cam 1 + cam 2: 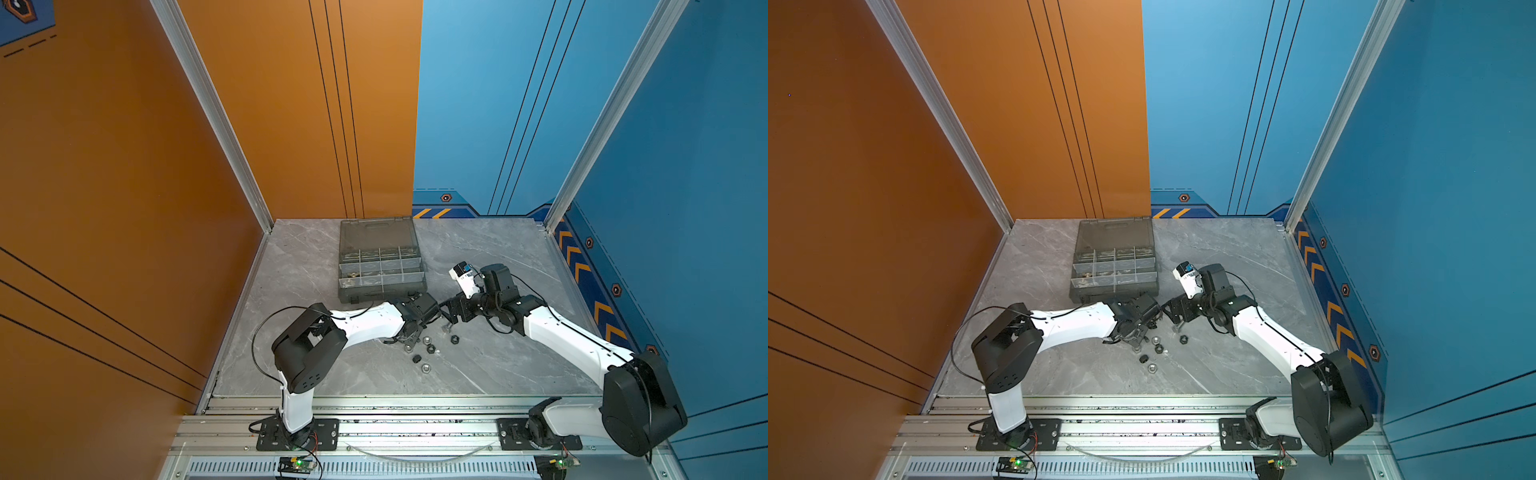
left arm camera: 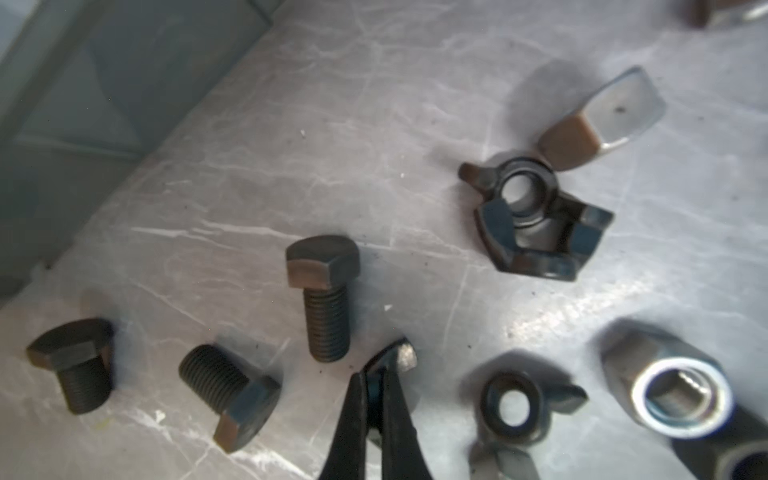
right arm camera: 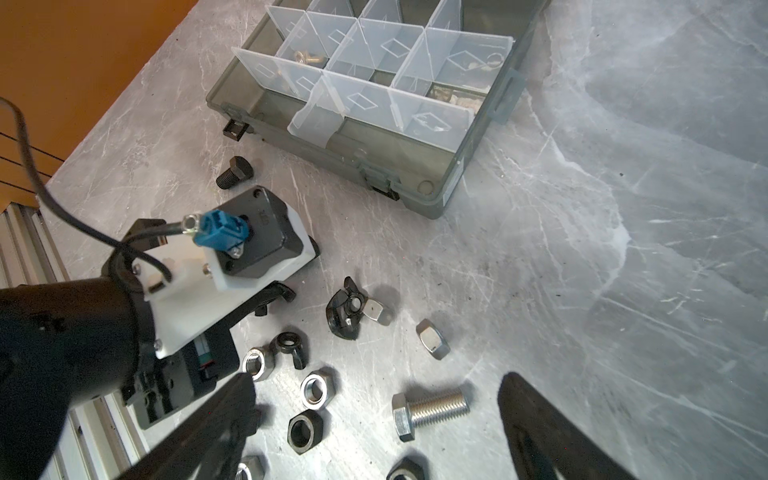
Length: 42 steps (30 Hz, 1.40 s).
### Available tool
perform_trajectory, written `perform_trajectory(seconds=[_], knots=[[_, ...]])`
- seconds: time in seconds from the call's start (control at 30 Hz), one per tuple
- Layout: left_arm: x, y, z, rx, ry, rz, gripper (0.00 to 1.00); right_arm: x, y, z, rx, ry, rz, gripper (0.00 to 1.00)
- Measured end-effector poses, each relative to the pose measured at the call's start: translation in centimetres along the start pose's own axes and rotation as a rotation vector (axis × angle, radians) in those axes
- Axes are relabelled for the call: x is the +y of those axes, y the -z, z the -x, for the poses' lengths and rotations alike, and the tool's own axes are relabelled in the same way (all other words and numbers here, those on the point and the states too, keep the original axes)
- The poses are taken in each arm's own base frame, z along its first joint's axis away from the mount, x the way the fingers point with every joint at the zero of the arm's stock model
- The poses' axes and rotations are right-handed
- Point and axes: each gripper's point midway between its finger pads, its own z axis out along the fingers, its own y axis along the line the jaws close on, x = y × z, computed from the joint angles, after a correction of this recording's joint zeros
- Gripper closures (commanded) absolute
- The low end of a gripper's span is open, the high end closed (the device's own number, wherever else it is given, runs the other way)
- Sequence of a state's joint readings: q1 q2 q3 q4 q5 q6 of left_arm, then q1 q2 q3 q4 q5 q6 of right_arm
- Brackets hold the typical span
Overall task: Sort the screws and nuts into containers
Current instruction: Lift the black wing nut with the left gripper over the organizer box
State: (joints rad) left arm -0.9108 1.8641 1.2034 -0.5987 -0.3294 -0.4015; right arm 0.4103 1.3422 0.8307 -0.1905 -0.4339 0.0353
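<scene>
My left gripper will next go up, carry the dark metal outward over the container section (image 1: 371, 270) beside the brass piece and let it go.
My left gripper (image 2: 376, 374) is shut on a thin dark piece of metal that looks like the wing of a black wing nut (image 2: 392, 355). It hangs low over the loose parts (image 1: 409, 338). Three black screws (image 2: 324, 295) (image 2: 70, 361) (image 2: 228, 399) lie beside it, with more black wing nuts (image 2: 536, 216) (image 2: 515, 403) and silver nuts (image 2: 681, 399). My right gripper (image 3: 377, 381) stands open well above the table, with a silver screw (image 3: 428, 409) lying below its fingers, untouched. The containers sit in the open grey case (image 1: 382, 293) behind both grippers.
Silver and black hex nuts (image 3: 318, 388) (image 3: 303, 430) (image 3: 432, 338) lie scattered below the right fingers. One black screw (image 3: 235, 172) lies close to the case's front wall (image 3: 415, 178). The two grippers are close together (image 1: 1163, 316). The case lid (image 1: 376, 232) lies open at the back.
</scene>
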Motion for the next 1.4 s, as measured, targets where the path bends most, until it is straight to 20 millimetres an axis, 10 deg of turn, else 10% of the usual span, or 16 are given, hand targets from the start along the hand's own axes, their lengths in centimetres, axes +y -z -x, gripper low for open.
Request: perform_trajectory(seconds=[0.53, 0.87, 1.1, 1.4], knots=[[3.6, 5.9, 3.6, -0.147, 0.143, -0.088, 1.0, -0.1, 0.1, 0.1, -0.004, -0.021, 0.017, 0.06], [14.6, 8.3, 9.6, -0.296, 0.441, -0.022, 1.0, 0.0, 0.2, 0.2, -0.007, -0.024, 0.023, 0.06], [21.5, 5.4, 12.8, -0.337, 0.632, 0.03, 1.0, 0.0, 0.2, 0.2, -0.008, -0.024, 0.022, 0.06], [21.6, -1.4, 15.4, -0.255, 0.651, 0.001, 1.0, 0.0, 0.3, 0.2, -0.011, -0.023, 0.022, 0.06]])
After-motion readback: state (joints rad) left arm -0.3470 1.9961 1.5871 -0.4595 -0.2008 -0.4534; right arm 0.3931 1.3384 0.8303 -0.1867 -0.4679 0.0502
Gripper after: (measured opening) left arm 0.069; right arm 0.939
